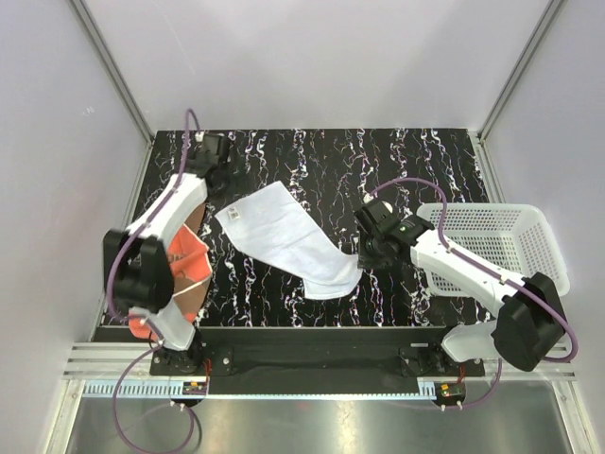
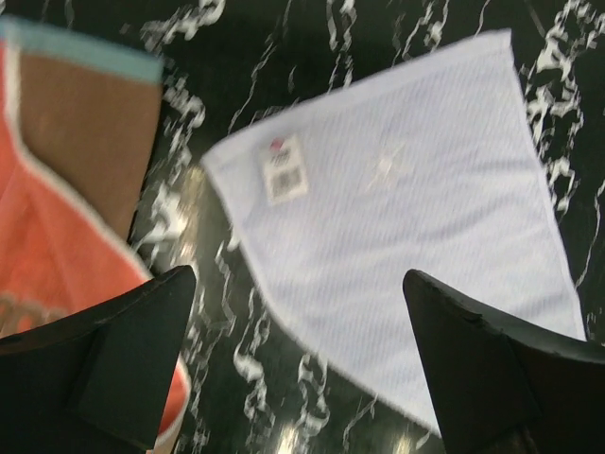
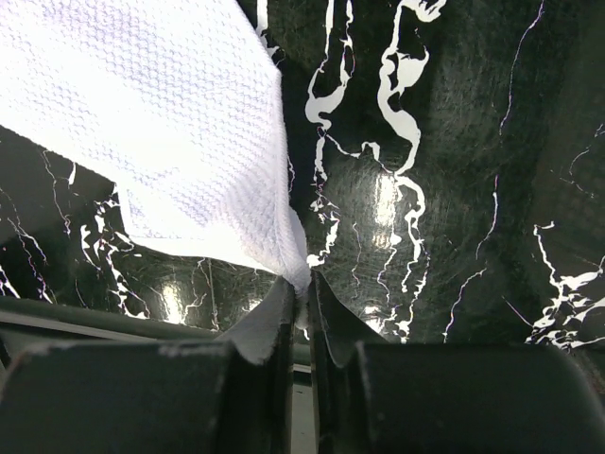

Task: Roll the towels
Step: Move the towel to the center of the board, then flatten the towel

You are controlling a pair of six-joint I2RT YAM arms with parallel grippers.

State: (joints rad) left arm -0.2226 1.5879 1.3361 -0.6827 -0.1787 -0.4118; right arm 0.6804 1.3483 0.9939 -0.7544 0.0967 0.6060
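Note:
My left gripper goes to the right in the top view next, then down onto the white towel's far corner (image 1: 278,186) (image 2: 497,45), since my right gripper holds the towel's opposite end.
The white towel (image 1: 284,241) lies spread on the black marbled table, running from far left to near right. My right gripper (image 1: 364,251) is shut on its near right corner and holds that corner slightly lifted; in the right wrist view the cloth (image 3: 161,123) is pinched between the closed fingers of the gripper (image 3: 304,282). My left gripper (image 1: 219,180) is open and empty above the towel's far left corner; in the left wrist view (image 2: 298,276) the towel (image 2: 416,208) with its label (image 2: 285,168) lies below. The orange towel (image 1: 184,270) with its brownish reverse lies flat at the left (image 2: 57,236), partly under the left arm.
A white perforated basket (image 1: 510,236) stands at the right edge of the table, behind the right arm. Grey walls enclose the table on three sides. The left arm reaches over the orange towel.

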